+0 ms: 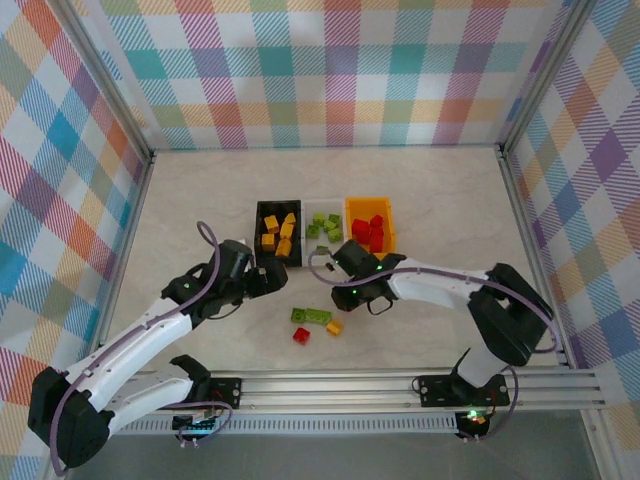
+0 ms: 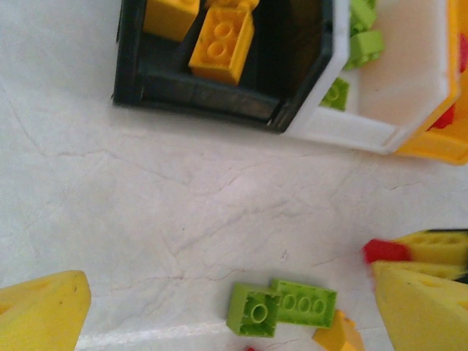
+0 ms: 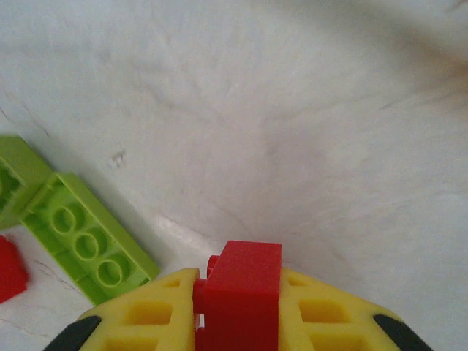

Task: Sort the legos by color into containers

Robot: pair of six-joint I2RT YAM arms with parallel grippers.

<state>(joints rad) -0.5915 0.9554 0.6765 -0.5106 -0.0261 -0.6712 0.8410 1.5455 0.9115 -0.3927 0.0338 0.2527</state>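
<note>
I will next raise the red lego in my right gripper and move it away from my base and over the orange container. Then I will let it go inside.
My right gripper is shut on a red lego, held just above the table right of two loose green legos. In the left wrist view the same red lego shows at the right edge. My left gripper stands open and empty over the table, in front of the black container, with the green legos below it. The black container holds yellow legos. Green legos lie in the white container, red ones in the orange container.
A loose red lego and a yellow-orange one lie beside the green pair, near the table's front rail. The three containers stand side by side mid-table. Checked walls close in the back and sides.
</note>
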